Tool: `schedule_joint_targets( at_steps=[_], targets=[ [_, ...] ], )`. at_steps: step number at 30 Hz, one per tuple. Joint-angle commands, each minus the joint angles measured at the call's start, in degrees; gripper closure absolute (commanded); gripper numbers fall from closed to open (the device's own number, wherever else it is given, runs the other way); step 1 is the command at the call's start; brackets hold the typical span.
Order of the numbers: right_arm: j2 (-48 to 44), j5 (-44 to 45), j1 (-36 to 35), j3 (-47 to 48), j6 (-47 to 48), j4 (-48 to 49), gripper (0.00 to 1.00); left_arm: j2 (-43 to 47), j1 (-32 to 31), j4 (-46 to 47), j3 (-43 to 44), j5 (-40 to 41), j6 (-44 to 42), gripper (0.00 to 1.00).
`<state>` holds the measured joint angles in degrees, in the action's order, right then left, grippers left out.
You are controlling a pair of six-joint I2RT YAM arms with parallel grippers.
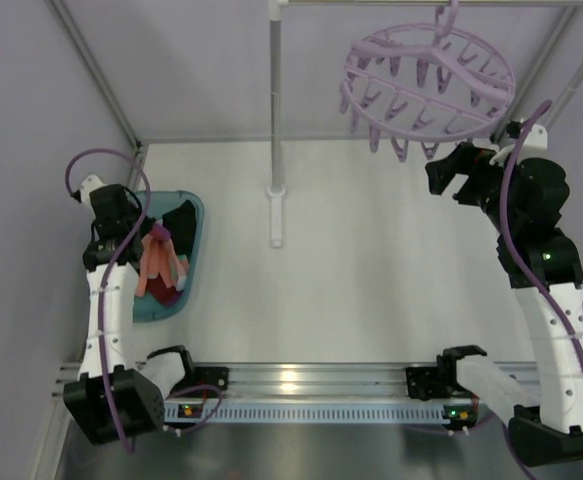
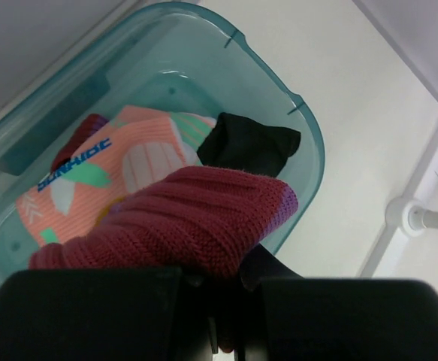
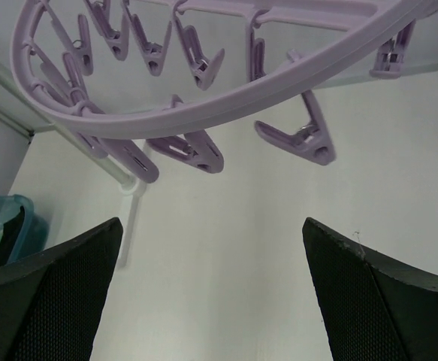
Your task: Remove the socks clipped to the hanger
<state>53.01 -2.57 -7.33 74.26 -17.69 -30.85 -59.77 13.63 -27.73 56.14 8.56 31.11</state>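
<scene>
I will lower the magenta-red sock into the teal tub with my left gripper next, and then let it go.
The lilac hanger hangs at the top right, and every peg that shows is empty. My right gripper is open and empty just below its near rim; in the right wrist view the ring and its pegs hang above the spread fingers. My left gripper is over the teal tub. In the left wrist view the jaws stand close together on a magenta-red knit sock. A salmon pink sock and a black sock lie in the tub below it.
The white pole stands mid-table on a base. A metal rail runs along the near edge between the arm bases. White walls close in the table at the back and left. The tub's rim shows at the left of the right wrist view.
</scene>
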Motion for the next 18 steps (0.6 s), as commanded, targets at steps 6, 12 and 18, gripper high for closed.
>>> schedule_joint_targets(
  at_steps=[6, 12, 18],
  targets=[
    [-0.46, -3.41, -0.67, 0.18, -3.31, 2.2, 0.01, -4.91, 0.43, 0.57, -0.59, 3.67, 0.95, 1.0],
    [-0.46, -3.5, -0.84, -0.34, -3.58, 2.2, 0.01, -18.08, 0.43, 0.48, -2.61, -13.28, 7.98, 1.0],
    [-0.98, -2.53, -0.75, 0.36, -1.91, 0.27, 0.01, -24.6, 0.43, 0.48, -3.49, -17.43, 11.33, 1.0]
  ],
)
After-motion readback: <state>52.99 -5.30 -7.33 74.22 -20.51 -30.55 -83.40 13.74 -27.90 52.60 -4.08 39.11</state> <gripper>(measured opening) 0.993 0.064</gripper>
